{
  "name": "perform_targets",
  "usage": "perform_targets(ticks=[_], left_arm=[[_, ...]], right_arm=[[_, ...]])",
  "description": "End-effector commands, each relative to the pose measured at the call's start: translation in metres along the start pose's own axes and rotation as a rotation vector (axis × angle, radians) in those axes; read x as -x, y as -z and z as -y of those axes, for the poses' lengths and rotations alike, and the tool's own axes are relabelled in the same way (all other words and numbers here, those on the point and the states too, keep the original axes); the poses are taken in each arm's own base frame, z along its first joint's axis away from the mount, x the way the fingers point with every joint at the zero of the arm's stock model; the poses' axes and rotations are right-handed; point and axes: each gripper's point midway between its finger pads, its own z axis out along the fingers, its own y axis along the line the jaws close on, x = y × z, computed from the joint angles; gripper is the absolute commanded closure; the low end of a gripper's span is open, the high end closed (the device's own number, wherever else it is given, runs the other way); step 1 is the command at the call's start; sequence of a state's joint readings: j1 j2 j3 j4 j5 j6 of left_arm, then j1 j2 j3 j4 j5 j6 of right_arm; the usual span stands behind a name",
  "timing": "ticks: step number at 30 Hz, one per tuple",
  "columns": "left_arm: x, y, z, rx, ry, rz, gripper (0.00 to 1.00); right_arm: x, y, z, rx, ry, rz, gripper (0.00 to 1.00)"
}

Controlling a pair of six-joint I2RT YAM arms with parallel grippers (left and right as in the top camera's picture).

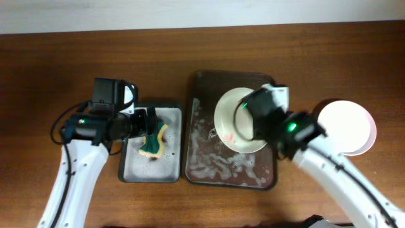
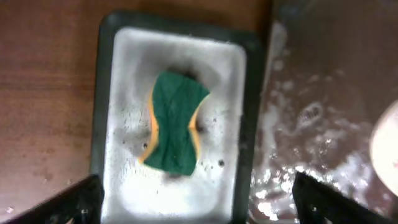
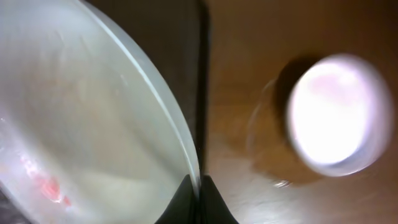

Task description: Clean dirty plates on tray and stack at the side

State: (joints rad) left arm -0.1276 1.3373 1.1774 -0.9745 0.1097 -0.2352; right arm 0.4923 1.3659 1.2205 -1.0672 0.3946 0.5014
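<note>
The left gripper moves down into the sponge tray (image 1: pixel 130 168) next and closes across the sponge's narrow middle (image 1: pixel 153 141), since the right gripper's plate carries red smears.
A white plate (image 1: pixel 229 123) with red smears is held tilted over the dark brown tray (image 1: pixel 202 166). My right gripper (image 1: pixel 269 126) is shut on its rim; in the right wrist view the fingers (image 3: pixel 199 196) pinch the plate's edge (image 3: pixel 93 124). Another white plate (image 1: pixel 348 123) lies on the table to the right, also in the right wrist view (image 3: pixel 339 115). My left gripper (image 1: pixel 150 123) is open above the green and yellow sponge (image 1: pixel 154 142) in the sponge tray (image 1: pixel 130 168); the sponge (image 2: pixel 177 121) lies between and ahead of the spread fingers (image 2: pixel 196 202).
The brown tray's bottom is wet with soap foam (image 1: pixel 212 161), also seen in the left wrist view (image 2: pixel 311 143). The sponge tray (image 2: pixel 124 93) sits just left of the brown tray. Bare wooden table surrounds both.
</note>
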Motion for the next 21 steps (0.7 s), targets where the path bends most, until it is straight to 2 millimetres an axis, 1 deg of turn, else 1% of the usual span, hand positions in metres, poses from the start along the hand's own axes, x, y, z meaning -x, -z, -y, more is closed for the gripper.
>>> perform_targets(ticks=[1,2,3,5,6,9,10,11,12,13,14,15,16,18,19,21], left_arm=[[-0.031,-0.057,-0.018,0.054,0.005,-0.114,0.16],[-0.037,-0.071,-0.019,0.056,0.001,-0.130,0.21],[-0.043,-0.082,-0.020,0.057,-0.004,-0.146,0.22],[-0.057,-0.108,-0.019,0.062,-0.019,-0.194,0.26],[-0.059,-0.113,-0.019,0.064,-0.023,-0.205,0.29],[-0.063,-0.137,-0.016,0.065,-0.038,-0.234,0.55],[-0.065,-0.143,-0.016,0.066,-0.042,-0.244,0.71],[-0.071,-0.151,-0.015,0.070,-0.048,-0.268,0.91],[-0.076,-0.155,-0.015,0.073,-0.054,-0.292,1.00],[-0.081,-0.157,-0.014,0.076,-0.060,-0.309,1.00],[-0.081,-0.156,-0.013,0.074,-0.061,-0.313,1.00],[-0.077,-0.151,-0.006,0.045,-0.057,-0.318,1.00],[-0.071,-0.145,0.002,0.016,-0.053,-0.318,1.00],[-0.053,-0.127,0.021,-0.060,-0.047,-0.305,1.00],[-0.035,-0.109,0.042,-0.140,-0.050,-0.275,1.00],[-0.008,-0.080,0.076,-0.265,-0.074,-0.219,1.00]], right_arm=[[-0.018,-0.017,-0.026,0.313,-0.103,-0.243,0.96],[-0.020,-0.021,-0.026,0.342,-0.112,-0.277,0.96],[-0.023,-0.026,-0.029,0.371,-0.106,-0.309,0.96],[-0.032,-0.041,-0.031,0.366,-0.105,-0.382,0.96],[-0.035,-0.047,-0.032,0.358,-0.103,-0.405,0.96],[-0.046,-0.069,-0.036,0.331,-0.098,-0.477,0.96],[-0.049,-0.076,-0.037,0.323,-0.096,-0.498,0.96],[-0.052,-0.082,-0.039,0.316,-0.095,-0.514,0.96],[-0.052,-0.085,-0.039,0.314,-0.094,-0.519,0.96],[-0.052,-0.088,-0.039,0.307,-0.092,-0.515,0.96],[-0.051,-0.089,-0.037,0.292,-0.090,-0.509,0.96],[-0.051,-0.090,-0.033,0.272,-0.085,-0.502,0.96],[-0.050,-0.092,-0.029,0.248,-0.081,-0.494,0.96],[-0.049,-0.096,-0.023,0.206,-0.076,-0.479,0.96],[-0.048,-0.098,-0.018,0.174,-0.095,-0.470,0.96],[-0.045,-0.100,-0.016,0.155,-0.119,-0.457,0.96]])
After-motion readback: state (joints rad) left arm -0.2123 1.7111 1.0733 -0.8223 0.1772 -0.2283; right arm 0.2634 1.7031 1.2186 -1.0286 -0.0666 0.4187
